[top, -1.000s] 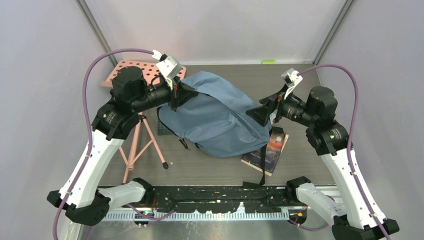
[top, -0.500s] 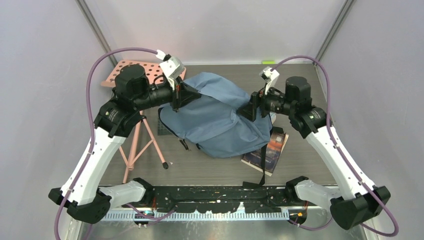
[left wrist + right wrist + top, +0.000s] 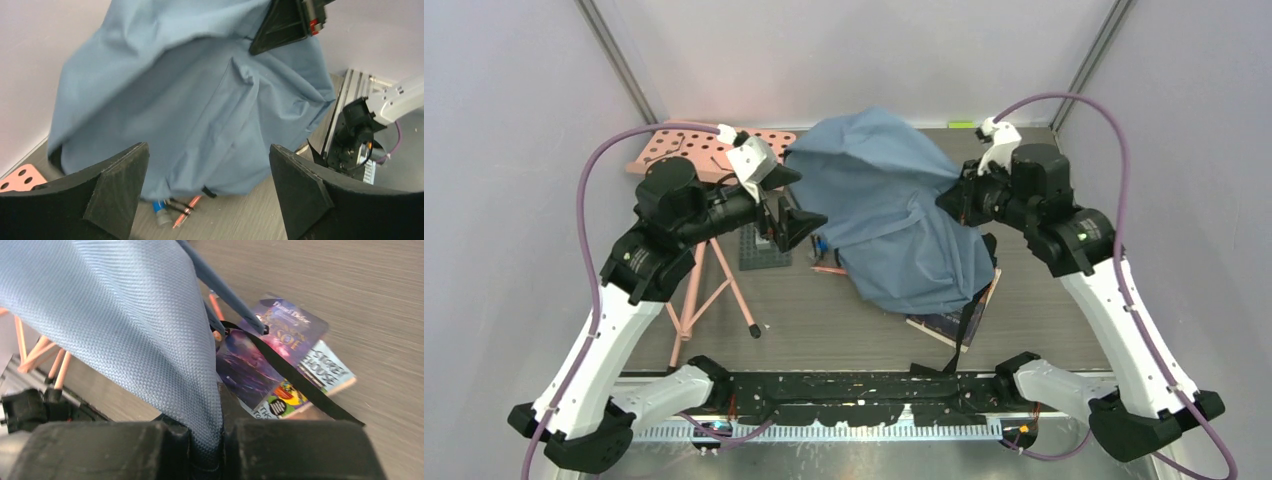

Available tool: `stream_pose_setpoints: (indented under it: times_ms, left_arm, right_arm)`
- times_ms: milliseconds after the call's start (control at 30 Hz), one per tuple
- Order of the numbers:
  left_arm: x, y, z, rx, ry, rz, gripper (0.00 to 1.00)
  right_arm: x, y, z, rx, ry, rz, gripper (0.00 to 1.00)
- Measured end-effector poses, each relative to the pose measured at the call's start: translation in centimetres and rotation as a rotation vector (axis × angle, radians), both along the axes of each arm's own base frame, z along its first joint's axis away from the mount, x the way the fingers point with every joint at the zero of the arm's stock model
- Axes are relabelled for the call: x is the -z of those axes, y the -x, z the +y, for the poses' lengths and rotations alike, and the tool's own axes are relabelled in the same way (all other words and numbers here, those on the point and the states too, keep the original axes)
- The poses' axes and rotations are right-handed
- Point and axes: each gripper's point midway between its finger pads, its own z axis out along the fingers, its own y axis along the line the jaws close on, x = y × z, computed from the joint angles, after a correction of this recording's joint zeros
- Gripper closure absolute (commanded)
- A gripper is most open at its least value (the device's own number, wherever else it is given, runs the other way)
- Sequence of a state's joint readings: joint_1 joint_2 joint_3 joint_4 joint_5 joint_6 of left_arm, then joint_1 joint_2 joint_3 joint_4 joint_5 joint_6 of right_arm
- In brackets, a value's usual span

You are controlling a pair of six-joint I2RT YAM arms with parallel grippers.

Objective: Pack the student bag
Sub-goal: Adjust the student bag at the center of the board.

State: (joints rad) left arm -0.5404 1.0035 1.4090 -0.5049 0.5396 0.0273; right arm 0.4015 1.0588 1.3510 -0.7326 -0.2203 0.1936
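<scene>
The bag [image 3: 894, 215] still hangs lifted. The bag's fold sinks next with my right gripper toward the right in the top view to the tabletop beside the books, then comes free.
The student bag [image 3: 894, 215], a large blue-grey fabric backpack, hangs lifted off the table. My right gripper [image 3: 954, 197] is shut on a fold of its fabric at the upper right; in the right wrist view the cloth [image 3: 150, 325] is pinched between the jaws [image 3: 207, 440]. My left gripper [image 3: 790, 204] stands open just left of the bag, not touching it. In the left wrist view the bag [image 3: 200, 100] fills the space beyond the wide-apart fingers [image 3: 115, 185]. A black strap [image 3: 300, 385] dangles from the bag.
Two books [image 3: 944, 322] lie under the bag's lower right edge, also the books [image 3: 285, 365] below the strap. Pens [image 3: 826, 265] and a blue-capped item [image 3: 160, 209] lie below the bag's left edge. A pink perforated stand [image 3: 686, 150] is at back left, a black pad [image 3: 764, 252] beside it.
The right gripper closed on the bag's fabric and raised it. The left gripper let go of the bag, opened and drew back down and left. Pens are now uncovered.
</scene>
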Motion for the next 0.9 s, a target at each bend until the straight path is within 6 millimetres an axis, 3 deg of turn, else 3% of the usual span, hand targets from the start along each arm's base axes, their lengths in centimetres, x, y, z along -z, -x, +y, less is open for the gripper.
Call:
stream_pose_setpoints:
  times_ms: [167, 267, 367, 467, 733, 900]
  left_arm:
    - [-0.3, -0.7, 1.2, -0.090, 0.005, -0.003, 0.00]
    - [1.7, -1.8, 1.4, -0.144, -0.013, 0.046, 0.00]
    - [6.0, -2.6, 1.3, -0.172, -0.063, 0.144, 0.00]
    - [8.9, -3.0, 1.1, -0.180, -0.103, 0.215, 0.00]
    - [9.6, -2.8, 0.1, -0.137, -0.077, 0.256, 0.00]
    - [12.9, -2.9, -1.9, -0.095, -0.021, 0.414, 0.06]
  right_arm:
    - [-4.1, -0.1, -3.3, 0.191, 0.014, 0.004, 1.00]
    - [-4.3, -1.4, -5.4, 0.297, 0.013, 0.034, 1.00]
    - [-2.4, -2.5, -8.0, 0.408, -0.001, 0.109, 1.00]
    - [-0.5, -3.2, -10.5, 0.513, -0.030, 0.164, 1.00]
    - [8.0, -3.0, -13.8, 0.674, 0.010, 0.380, 0.99]
    - [13.1, -2.4, -15.1, 0.738, 0.101, 0.504, 0.99]
